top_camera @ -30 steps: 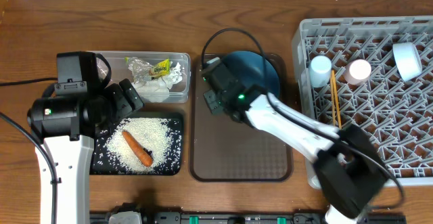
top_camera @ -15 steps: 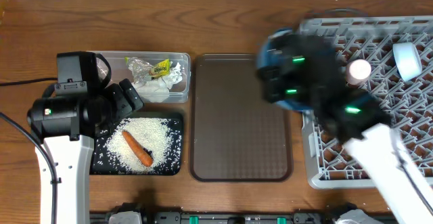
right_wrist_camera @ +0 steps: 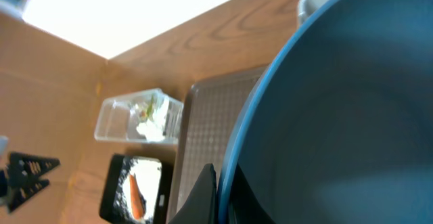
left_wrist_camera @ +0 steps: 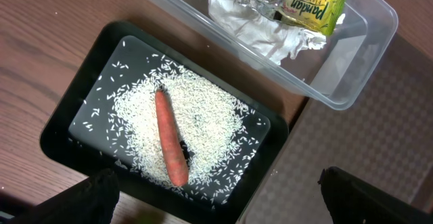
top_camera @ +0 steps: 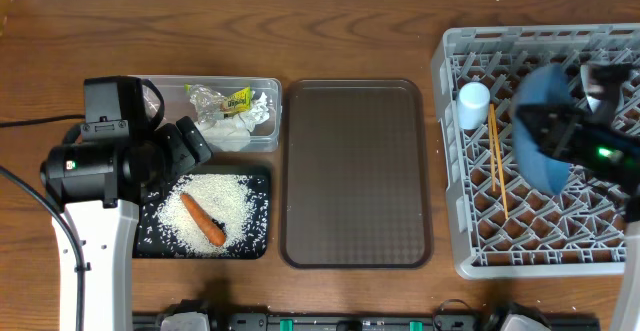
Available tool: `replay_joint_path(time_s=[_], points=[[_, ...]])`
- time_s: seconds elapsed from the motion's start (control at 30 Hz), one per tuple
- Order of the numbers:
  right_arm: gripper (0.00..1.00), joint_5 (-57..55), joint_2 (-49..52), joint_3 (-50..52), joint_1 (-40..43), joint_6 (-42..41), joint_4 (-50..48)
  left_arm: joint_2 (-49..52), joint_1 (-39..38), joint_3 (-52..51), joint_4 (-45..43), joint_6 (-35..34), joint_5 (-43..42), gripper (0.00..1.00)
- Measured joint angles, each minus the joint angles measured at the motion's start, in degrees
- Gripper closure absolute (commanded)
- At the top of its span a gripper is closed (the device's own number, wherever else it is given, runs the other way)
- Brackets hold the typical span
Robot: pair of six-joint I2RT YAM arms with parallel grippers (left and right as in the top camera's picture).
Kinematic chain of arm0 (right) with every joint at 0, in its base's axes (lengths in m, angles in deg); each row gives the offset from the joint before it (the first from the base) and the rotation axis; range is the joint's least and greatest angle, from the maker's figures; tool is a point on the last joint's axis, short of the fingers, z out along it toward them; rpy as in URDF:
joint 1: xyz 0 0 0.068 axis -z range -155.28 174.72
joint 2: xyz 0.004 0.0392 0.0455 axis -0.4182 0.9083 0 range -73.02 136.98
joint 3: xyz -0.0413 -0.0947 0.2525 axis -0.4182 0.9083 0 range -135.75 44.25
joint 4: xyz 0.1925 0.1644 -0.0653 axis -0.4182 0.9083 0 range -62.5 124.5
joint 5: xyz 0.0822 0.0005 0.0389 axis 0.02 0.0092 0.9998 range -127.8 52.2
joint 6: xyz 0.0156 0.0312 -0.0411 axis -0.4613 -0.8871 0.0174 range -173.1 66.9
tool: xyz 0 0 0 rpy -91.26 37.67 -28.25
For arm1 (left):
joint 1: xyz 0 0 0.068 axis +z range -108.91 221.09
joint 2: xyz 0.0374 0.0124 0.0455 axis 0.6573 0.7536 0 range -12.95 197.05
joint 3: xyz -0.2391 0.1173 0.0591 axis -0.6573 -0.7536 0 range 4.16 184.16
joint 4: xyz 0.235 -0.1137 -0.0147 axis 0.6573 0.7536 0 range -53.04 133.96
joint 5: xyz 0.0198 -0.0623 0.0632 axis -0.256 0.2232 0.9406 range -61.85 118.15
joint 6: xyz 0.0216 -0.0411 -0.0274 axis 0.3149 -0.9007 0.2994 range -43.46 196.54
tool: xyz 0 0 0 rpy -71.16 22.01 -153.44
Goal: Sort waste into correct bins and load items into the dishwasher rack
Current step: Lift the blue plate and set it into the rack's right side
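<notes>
The rack's near grid is bare beside the chopsticks. My right gripper needs to move away from the chopsticks and down next, tilting the large blue plate flatter onto that grid.
My right gripper (right_wrist_camera: pixel 220 197) is shut on the rim of the large blue plate (top_camera: pixel 545 141), held on edge over the grey dishwasher rack (top_camera: pixel 455 171). The plate (right_wrist_camera: pixel 338 116) fills the right half of the right wrist view. In the rack lie the light blue cup (top_camera: pixel 473 102), the wooden chopsticks (top_camera: pixel 497 161) and the white-and-blue bowl (top_camera: pixel 603 83); the pink cup is hidden behind the plate. The orange carrot (top_camera: pixel 202 219) lies on rice in the black tray (top_camera: pixel 262 216), also in the left wrist view (left_wrist_camera: pixel 170 146). My left gripper (left_wrist_camera: pixel 216 200) is open above the tray's edge.
The clear tub (top_camera: pixel 270 91) holds crumpled wrappers (left_wrist_camera: pixel 270 21) beside the black tray. The brown serving tray (top_camera: pixel 352 171) lies between the bins and the rack. The left arm (top_camera: pixel 100 171) stands over the table's left side.
My right arm swung the blue plate from the brown tray's far end rightward over the rack. The brown tray now lies bare. The left arm has not moved.
</notes>
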Motion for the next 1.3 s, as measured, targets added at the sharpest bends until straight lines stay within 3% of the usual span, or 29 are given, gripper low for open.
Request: replay_joint_path(time_s=[0.3, 0.57, 0.9, 1.1, 1.3], points=[[0.99, 17.70, 6.49, 1.97, 15.78, 8.94, -0.52, 0.00, 0.00, 0.00, 0.00, 0.00, 0.02, 0.02], [0.99, 32.26, 17.59, 3.93, 22.40, 15.30, -0.94, 0.00, 0.00, 0.00, 0.02, 0.00, 0.02, 0.02], [0.99, 38.25, 22.51, 7.98, 24.90, 21.46, -1.51, 0.00, 0.00, 0.00, 0.00, 0.00, 0.02, 0.02], [0.99, 37.62, 22.62, 8.39, 29.49, 20.63, -1.33, 0.00, 0.00, 0.00, 0.00, 0.00, 0.02, 0.02], [0.85, 35.04, 22.62, 8.39, 34.21, 17.29, -1.64, 0.00, 0.00, 0.00, 0.00, 0.00, 0.02, 0.02]])
